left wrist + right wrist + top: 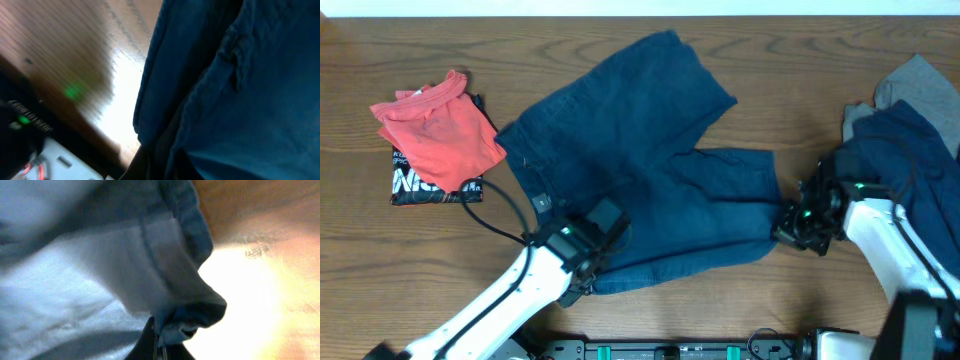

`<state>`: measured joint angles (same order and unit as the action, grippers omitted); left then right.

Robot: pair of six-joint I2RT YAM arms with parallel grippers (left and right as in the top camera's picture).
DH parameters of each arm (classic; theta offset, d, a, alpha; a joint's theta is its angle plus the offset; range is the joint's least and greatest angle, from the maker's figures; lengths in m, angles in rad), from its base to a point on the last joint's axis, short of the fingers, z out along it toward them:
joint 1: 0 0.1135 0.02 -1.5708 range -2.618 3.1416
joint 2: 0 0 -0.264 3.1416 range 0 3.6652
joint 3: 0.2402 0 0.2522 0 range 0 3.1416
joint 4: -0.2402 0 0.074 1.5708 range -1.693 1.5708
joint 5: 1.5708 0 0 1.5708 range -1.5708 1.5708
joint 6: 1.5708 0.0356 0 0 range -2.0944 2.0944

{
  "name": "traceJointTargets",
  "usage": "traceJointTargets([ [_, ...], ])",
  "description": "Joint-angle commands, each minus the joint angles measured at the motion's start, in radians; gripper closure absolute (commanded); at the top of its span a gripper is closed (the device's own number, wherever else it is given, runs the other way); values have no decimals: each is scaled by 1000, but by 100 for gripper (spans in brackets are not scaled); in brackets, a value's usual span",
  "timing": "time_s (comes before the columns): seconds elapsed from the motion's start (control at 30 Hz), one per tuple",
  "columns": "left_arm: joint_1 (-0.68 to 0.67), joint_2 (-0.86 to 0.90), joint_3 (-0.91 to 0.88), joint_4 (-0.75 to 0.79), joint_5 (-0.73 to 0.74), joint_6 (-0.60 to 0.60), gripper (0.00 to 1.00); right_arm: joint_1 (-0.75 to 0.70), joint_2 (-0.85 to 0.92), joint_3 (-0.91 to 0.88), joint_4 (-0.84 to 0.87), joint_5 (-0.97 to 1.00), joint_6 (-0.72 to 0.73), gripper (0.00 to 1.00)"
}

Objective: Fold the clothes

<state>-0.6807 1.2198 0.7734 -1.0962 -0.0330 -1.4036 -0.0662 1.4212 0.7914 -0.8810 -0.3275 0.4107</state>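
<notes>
The hem's folded corner needs to go outward over the shorts' uncovered far leg, so my right gripper needs to lift the corner first, then lower it and let it go.
A pair of dark blue denim shorts (640, 150) lies spread over the middle of the table. My left gripper (588, 240) is at the waistband's near edge, shut on the denim (225, 100), which covers the right half or so of the left wrist view. My right gripper (798, 222) is at the hem of the right leg, shut on the hem's folded corner (185, 315). The leg's pale inside shows in the right wrist view.
A folded red shirt (440, 130) lies on a black printed garment (420, 185) at the far left. A heap of dark blue and grey clothes (910, 120) sits at the right edge, behind my right arm. Cables run along the table's near edge.
</notes>
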Motion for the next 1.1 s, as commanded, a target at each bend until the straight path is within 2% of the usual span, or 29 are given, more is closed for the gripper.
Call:
traceJointTargets([
  [0.0,-6,-106,61,-68,-27,51,94,-3,-122,149,-82,56,-55,99],
  [0.17,-85,-306,85,-78,-21,49,94,-2,-270,316,-227,111,-104,99],
  [0.3,-104,-437,85,-47,-105,50,94,8,-316,381,-232,114,-134,99],
  [0.5,-103,-492,85,11,-422,50,94,57,-278,396,-41,121,-173,99],
  [0.6,-91,-456,85,77,-485,50,94,100,-212,400,88,117,-173,99],
  [0.7,-26,-386,85,142,-502,80,94,151,-126,408,204,117,-173,99],
  [0.83,120,-276,85,267,-476,242,94,195,-1,446,324,117,-174,99],
  [1.07,464,-66,85,515,-279,454,94,241,191,499,531,117,-191,99],
])
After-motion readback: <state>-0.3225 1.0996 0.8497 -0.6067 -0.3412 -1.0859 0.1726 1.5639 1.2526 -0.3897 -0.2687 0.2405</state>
